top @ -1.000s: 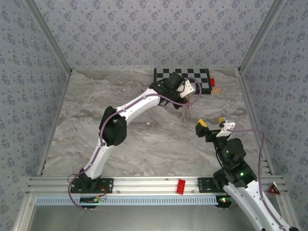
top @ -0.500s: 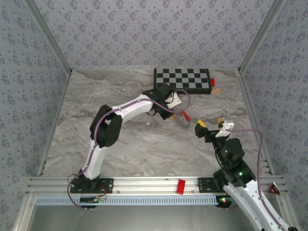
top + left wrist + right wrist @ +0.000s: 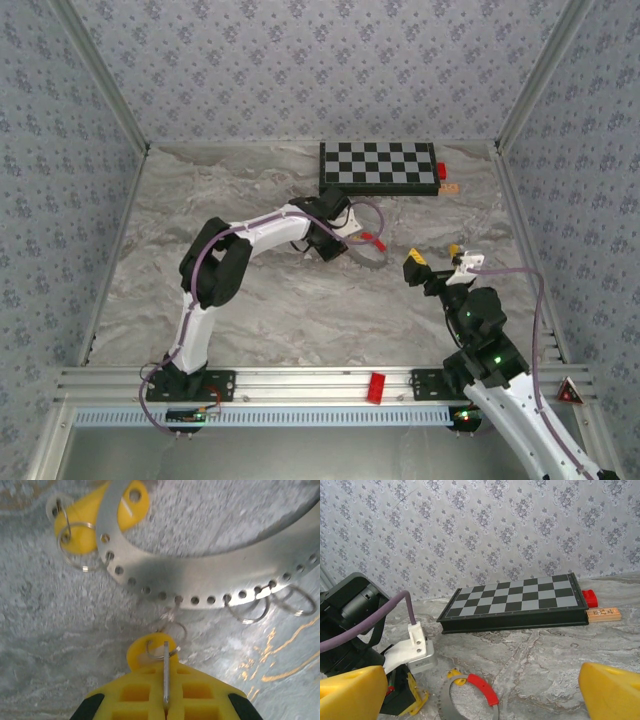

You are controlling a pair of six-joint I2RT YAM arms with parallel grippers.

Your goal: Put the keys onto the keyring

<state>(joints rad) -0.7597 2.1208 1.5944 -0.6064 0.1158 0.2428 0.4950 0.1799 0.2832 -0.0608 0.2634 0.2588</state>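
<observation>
The left gripper will next release the key on the tabletop (image 3: 193, 651) beside the keyring's pierced edge and ease away, with the key's small split ring hooked to the keyring.
The keyring (image 3: 200, 582) is a flat grey band pierced with holes, lying on the marble table; its red arc (image 3: 373, 240) shows from above. My left gripper (image 3: 166, 680) is shut on a thin metal key (image 3: 166, 667) seen edge-on, just short of the band, with a small split ring and a yellow tab (image 3: 142, 652) at its tip. A second yellow tab (image 3: 82, 527) hangs on the band by a small ring. In the top view the left gripper (image 3: 343, 243) sits at the ring's left side. My right gripper (image 3: 440, 263) stands open to the right of the ring, apart from it.
A black-and-white checkerboard (image 3: 380, 166) lies at the back, with a small red block (image 3: 441, 169) and a tan block (image 3: 451, 187) at its right end. Loose split rings (image 3: 250, 612) hang from the band's holes. Patterned walls enclose the table.
My left gripper has drawn back from the checkerboard's edge toward the near left, lower over the table, and the keyring has shifted along with it. The right arm has hardly moved.
</observation>
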